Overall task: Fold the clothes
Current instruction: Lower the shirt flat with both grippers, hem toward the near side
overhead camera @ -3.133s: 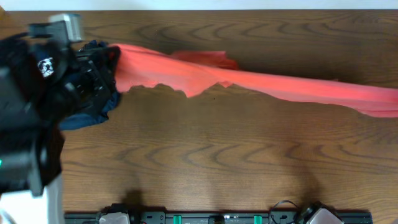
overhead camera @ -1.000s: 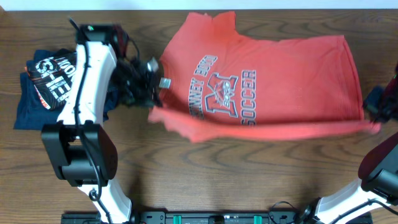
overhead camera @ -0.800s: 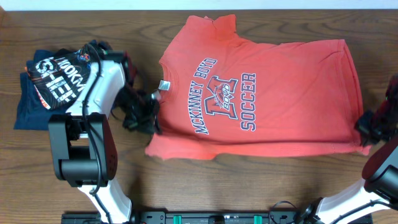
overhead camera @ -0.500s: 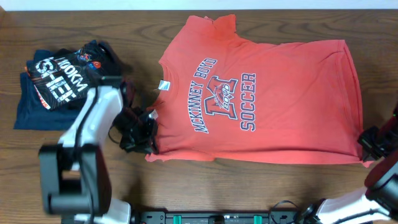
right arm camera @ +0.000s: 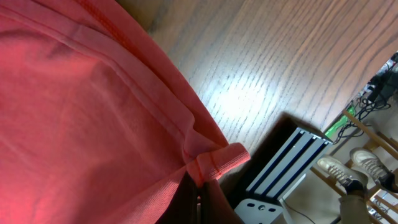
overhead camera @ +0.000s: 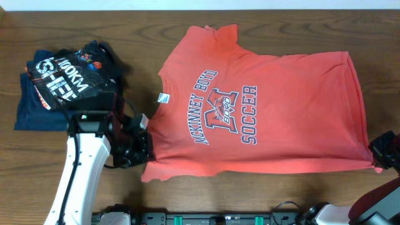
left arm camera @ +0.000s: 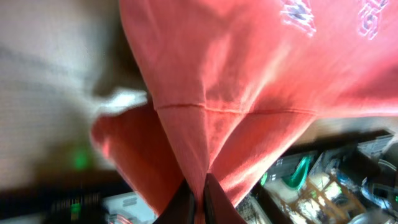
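I need to bring the pinched edge outward with my left gripper next, to the collar by the white tag (overhead camera: 164, 107), and release it there, because the shirt's near side is unfolded.
The coral-red T-shirt (overhead camera: 262, 112) lies spread front-up on the table, with navy "McKinney Boyd Soccer" lettering and its collar to the left. My left gripper (overhead camera: 142, 150) is shut on the shirt's near left edge; the left wrist view shows the cloth (left arm camera: 236, 93) pinched between the jaws (left arm camera: 200, 198). My right gripper (overhead camera: 378, 156) is shut on the near right hem corner; the right wrist view shows the hem (right arm camera: 217, 158) pinched between the jaws (right arm camera: 198, 202).
A black shirt with white lettering (overhead camera: 65, 78) lies on a folded navy garment (overhead camera: 37, 112) at the far left. The bare wooden table (overhead camera: 262, 190) runs along the front, with a dark rail (overhead camera: 225, 219) at its near edge.
The shirt went from a stretched band held in the air to lying flat. Both grippers have pulled its near edge toward the table's front, still holding it.
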You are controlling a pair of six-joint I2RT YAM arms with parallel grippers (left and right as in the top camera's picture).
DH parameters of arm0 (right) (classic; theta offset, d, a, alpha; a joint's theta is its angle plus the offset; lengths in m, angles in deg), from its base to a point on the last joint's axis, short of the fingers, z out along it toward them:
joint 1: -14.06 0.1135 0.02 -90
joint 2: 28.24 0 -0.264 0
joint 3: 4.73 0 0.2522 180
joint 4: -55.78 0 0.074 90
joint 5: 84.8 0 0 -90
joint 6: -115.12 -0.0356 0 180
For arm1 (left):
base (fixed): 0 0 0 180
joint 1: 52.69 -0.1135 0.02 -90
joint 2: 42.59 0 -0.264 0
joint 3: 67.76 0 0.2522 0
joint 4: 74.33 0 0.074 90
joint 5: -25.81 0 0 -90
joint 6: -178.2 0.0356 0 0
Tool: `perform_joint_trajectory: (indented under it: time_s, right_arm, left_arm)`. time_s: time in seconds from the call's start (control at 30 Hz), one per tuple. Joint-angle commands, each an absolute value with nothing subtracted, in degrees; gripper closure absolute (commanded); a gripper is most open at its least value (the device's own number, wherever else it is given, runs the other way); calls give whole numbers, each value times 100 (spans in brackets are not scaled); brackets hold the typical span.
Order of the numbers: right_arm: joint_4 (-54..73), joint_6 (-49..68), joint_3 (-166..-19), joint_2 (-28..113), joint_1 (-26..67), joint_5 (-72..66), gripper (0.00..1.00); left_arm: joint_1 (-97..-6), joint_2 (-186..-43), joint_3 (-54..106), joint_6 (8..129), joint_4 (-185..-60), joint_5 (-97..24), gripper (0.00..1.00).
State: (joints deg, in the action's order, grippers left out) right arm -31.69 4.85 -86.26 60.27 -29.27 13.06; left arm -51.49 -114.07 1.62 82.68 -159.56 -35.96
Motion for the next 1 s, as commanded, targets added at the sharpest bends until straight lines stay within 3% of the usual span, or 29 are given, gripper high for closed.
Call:
perform_joint_trajectory:
  time_s: [0.0, 0.43, 0.97]
  right_arm:
    - [-3036, 411, -8591, 5929, -2906, 1255, 99]
    - [-1416, 564, -8587, 6073, -2471, 726, 99]
    - [-577, 564, -8587, 7234, -2049, 716, 99]
  left_arm:
    - [-5169, -11315, 123, 7966, -15569, -3681, 94]
    - [-5169, -12305, 107, 7542, -13134, -3651, 94]
    - [-5169, -13035, 107, 7433, -11641, -3640, 94]
